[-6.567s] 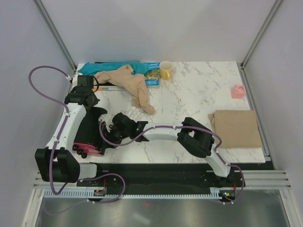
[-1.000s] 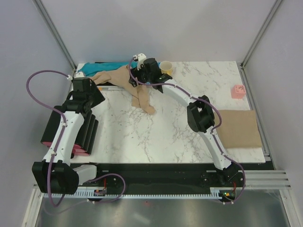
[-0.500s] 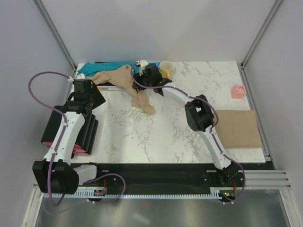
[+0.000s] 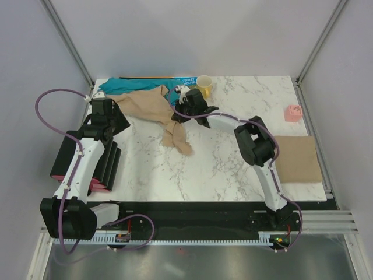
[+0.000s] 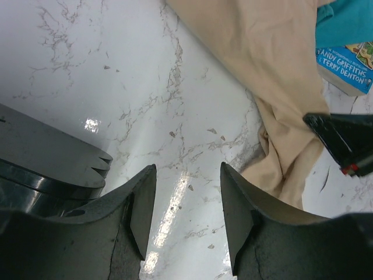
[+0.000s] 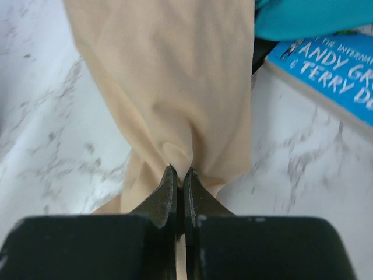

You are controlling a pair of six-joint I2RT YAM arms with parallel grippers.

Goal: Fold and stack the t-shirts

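Observation:
Bare marble with room is back from my right gripper, to its right in the top view, so I should lift the t-shirt there, lower and release it.
A crumpled tan t-shirt (image 4: 152, 109) lies at the back left of the marble table, with a teal garment (image 4: 125, 86) behind it. My right gripper (image 4: 178, 105) is shut on a pinched fold of the tan t-shirt (image 6: 169, 87), and the cloth bunches at the fingertips of this right gripper (image 6: 178, 171). My left gripper (image 5: 186, 175) hangs open over bare marble, just left of the tan t-shirt (image 5: 274, 70), with nothing between its fingers. This left gripper (image 4: 116, 119) sits near the table's left edge. A second tan t-shirt (image 4: 294, 157) lies folded flat at the right.
A yellow mug (image 4: 204, 86) and a blue picture book (image 6: 326, 64) stand just behind the right gripper. A small pink object (image 4: 292, 112) sits at the far right. A black and pink object (image 4: 87, 166) lies by the left arm.
My right gripper has closed on the tan t-shirt and drawn back a little toward the near right, pulling the cloth with it. The left arm has stayed still.

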